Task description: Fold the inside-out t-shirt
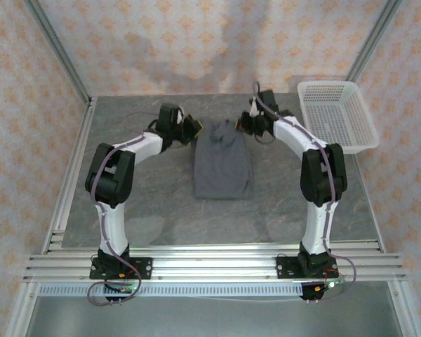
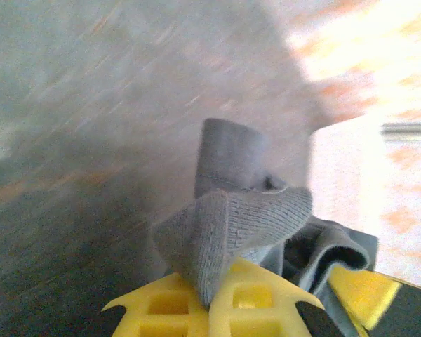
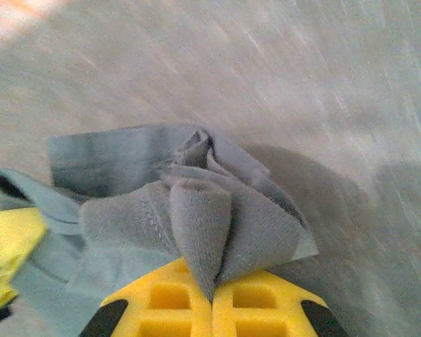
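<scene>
My right gripper should raise the t-shirt's gathered wad, then lower it farther back to release it, as the rest of the t-shirt (image 1: pixel 223 167) stretches back from it.
The inside-out t-shirt (image 1: pixel 223 167) lies on the grey table as a narrow dark slate-grey oblong, its far end bunched up between the two arms. My left gripper (image 1: pixel 197 128) is at the far left corner of that end. Its yellow fingers are shut on a pinched fold of the t-shirt (image 2: pixel 228 225), the left gripper (image 2: pixel 212 305) showing no gap. My right gripper (image 1: pixel 243 124) is at the far right corner, and the right gripper (image 3: pixel 212 298) is shut on a gathered wad of the t-shirt (image 3: pixel 196 210). The two grippers sit close together.
A white plastic mesh basket (image 1: pixel 337 116) stands at the back right corner of the table (image 1: pixel 140 203). Patterned walls close in the back and sides. A metal rail (image 1: pixel 210 263) with both arm bases runs along the near edge.
</scene>
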You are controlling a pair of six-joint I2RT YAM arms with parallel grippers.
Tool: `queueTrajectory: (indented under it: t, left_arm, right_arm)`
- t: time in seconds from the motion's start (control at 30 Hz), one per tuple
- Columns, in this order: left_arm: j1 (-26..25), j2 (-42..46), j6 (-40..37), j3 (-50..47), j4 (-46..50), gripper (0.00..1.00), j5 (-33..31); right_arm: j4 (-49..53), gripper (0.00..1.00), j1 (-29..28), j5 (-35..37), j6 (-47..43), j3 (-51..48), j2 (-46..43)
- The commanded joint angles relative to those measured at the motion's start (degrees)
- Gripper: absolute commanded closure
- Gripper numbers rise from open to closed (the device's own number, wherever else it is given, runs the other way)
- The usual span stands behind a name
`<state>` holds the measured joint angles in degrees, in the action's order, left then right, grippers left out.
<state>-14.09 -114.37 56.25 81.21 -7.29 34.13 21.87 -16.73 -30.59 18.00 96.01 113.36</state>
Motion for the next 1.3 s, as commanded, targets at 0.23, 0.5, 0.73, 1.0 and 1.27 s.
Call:
queueTrajectory:
  t: [0.23,0.5,0.73,1.0,1.27]
  left_arm:
    - [1.4,21.2,-13.6,5.0,8.1,1.00,-2.1]
    - [-3.6,23.7,-11.7,-25.9,0.9,1.00,-0.6]
    - [-6.6,24.0,-12.7,-33.2,5.9,1.00,-3.3]
    - [-6.6,26.7,-14.6,-27.8,9.7,1.00,-9.2]
    - [-5.7,18.1,-17.7,-15.2,4.9,1.00,-17.3]
  right_arm:
    - [-13.6,1.00,-2.0,-0.2,-7.9,-6.3,-19.7]
    - [-35.0,1.00,-6.5,-2.8,-2.1,-45.3,-20.7]
    - [-34.8,1.00,-8.2,-2.5,0.4,-52.9,-23.1]
    - [-27.3,1.00,-8.2,4.3,-3.2,-44.8,-25.3]
    - [-25.4,1.00,-3.1,11.2,-0.5,-32.5,-14.0]
